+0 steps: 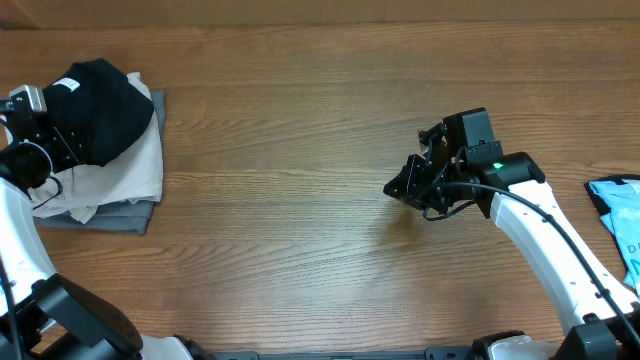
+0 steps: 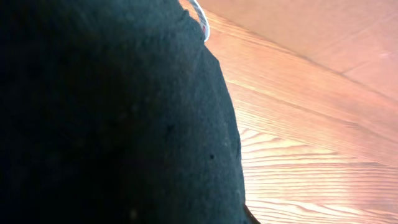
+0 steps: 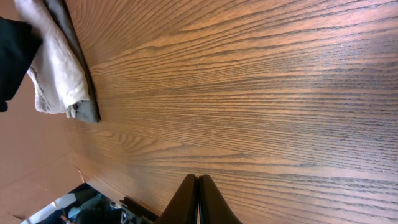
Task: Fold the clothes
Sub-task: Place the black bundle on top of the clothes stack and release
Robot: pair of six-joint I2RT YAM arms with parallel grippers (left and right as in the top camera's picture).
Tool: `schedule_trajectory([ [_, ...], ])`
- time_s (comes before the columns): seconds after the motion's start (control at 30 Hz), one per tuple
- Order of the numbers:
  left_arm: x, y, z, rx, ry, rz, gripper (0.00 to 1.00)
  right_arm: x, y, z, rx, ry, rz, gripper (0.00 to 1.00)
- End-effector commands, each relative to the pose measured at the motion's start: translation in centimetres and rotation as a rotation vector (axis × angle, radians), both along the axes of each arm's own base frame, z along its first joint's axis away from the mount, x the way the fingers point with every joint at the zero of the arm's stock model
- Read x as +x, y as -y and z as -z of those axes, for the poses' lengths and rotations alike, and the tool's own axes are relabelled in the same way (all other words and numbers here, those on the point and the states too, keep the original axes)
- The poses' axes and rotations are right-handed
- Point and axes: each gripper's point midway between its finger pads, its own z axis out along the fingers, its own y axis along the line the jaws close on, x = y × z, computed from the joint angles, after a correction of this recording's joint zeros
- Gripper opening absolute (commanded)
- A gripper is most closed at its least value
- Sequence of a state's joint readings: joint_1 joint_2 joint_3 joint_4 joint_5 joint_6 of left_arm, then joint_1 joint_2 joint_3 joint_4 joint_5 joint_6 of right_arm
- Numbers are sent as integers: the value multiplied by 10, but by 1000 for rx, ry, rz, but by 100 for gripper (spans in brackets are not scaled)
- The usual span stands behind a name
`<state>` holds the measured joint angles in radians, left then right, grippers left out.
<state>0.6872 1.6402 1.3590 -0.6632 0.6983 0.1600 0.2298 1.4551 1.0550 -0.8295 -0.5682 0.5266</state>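
The gripped edge of the black T-shirt (image 1: 105, 105) should go down next onto the folded off-white garment (image 1: 98, 184). My left gripper will lower it there and let go, because the shirt already lies over that pile.
The clothes, a black T-shirt (image 1: 105, 105) with a small white neck label (image 1: 66, 85), lie bunched on a pile at the table's far left. My left gripper (image 1: 68, 140) is at the shirt's left edge, and its fingers are lost against the dark fabric. In the left wrist view, black cloth (image 2: 112, 112) fills the left side and hides the jaws, which appear shut on it. My right gripper (image 1: 396, 190) hovers over bare wood right of centre, well away from the shirt. Its fingers (image 3: 198, 186) are pressed together with nothing between them. The shirt (image 3: 12, 56) shows at the far left.
Under the shirt lie a folded off-white garment (image 1: 125, 170) and a grey item (image 1: 110, 218); the off-white garment (image 3: 56, 74) also shows in the right wrist view. A light blue printed item (image 1: 620, 215) lies at the right edge. Bare wooden table (image 1: 300, 120) spans the middle.
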Motion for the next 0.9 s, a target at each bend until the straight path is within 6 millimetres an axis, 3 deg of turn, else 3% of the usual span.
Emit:
schedule_trajectory([
  [0.0,5,-19,3,95,-18,-25,4,4,1,-4,-6,22,0,6],
  [0.2,17,-35,43,65,-76,-61,4,1,1,-3,-9,8,0,6],
  [0.3,14,-49,68,64,-152,-118,4,-2,2,-1,-14,-8,-1,6],
  [0.33,10,-55,76,71,-183,-145,10,-3,3,-1,-15,-14,-1,6],
  [0.37,5,-63,82,79,-218,-189,27,-4,3,0,-16,-18,-1,5],
  [0.4,0,-71,87,83,-249,-240,54,-5,3,0,-17,-21,-1,6],
  [0.43,-7,-81,89,87,-272,-295,70,-5,3,0,-17,-23,-1,5],
  [0.5,-15,-93,86,86,-281,-350,100,-5,3,0,-17,-24,-1,5],
  [0.7,-33,-121,45,-28,-238,-485,100,-5,3,0,-17,-23,-1,6],
  [0.87,-28,-111,-14,-120,-120,-409,100,-4,6,2,-35,-19,6,6],
])
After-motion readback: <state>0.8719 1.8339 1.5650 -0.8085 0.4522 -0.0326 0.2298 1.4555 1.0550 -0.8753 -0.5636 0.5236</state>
